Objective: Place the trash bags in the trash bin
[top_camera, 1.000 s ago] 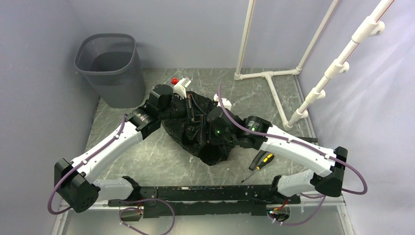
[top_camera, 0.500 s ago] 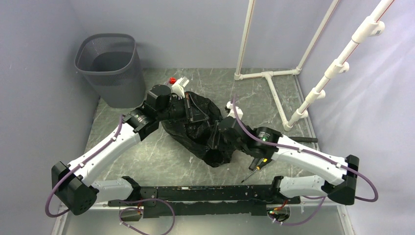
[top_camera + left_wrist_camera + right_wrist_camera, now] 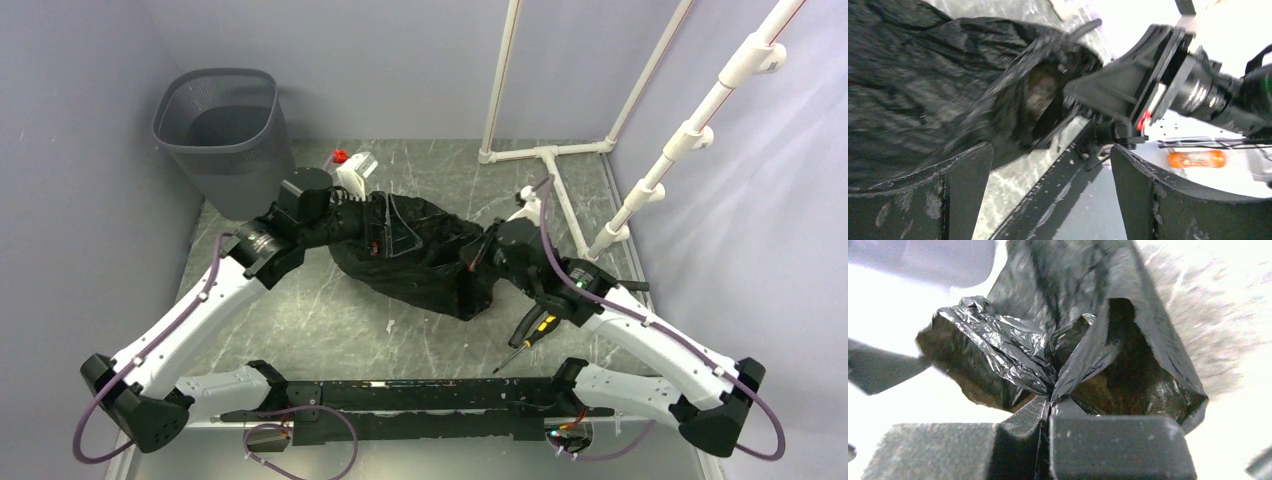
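Observation:
The bin stands away from the bag [image 3: 425, 268], so the left gripper will next move outward and to the left in the top view, onto the bin's bag-side rim [image 3: 275, 112].
A wrinkly glossy black trash bag [image 3: 425, 268] lies stretched across the middle of the table. My right gripper [image 3: 472, 262] is at the bag's right end, and in the right wrist view it [image 3: 1049, 402] is shut on a pinched fold of the trash bag [image 3: 1013, 347], whose mouth gapes beside the pinch. My left gripper [image 3: 383, 228] hangs over the bag's left part. In the left wrist view it [image 3: 1050, 167] stands open with nothing between its fingers [image 3: 960, 192], and the bag [image 3: 923, 90] lies just beyond them. The dark grey mesh trash bin [image 3: 218, 140] stands upright at the far left corner, away from both grippers.
A yellow-and-black screwdriver [image 3: 533, 333] lies near the right arm. A white PVC pipe frame [image 3: 545, 153] stands at the back right. A small white and red wrist camera [image 3: 350, 165] sits on the left gripper. A black rail [image 3: 420, 395] runs along the near edge.
My left gripper has opened, let go of the bag and drawn back to the left. My right gripper has shut on the bag and pulled it rightward, stretching it out.

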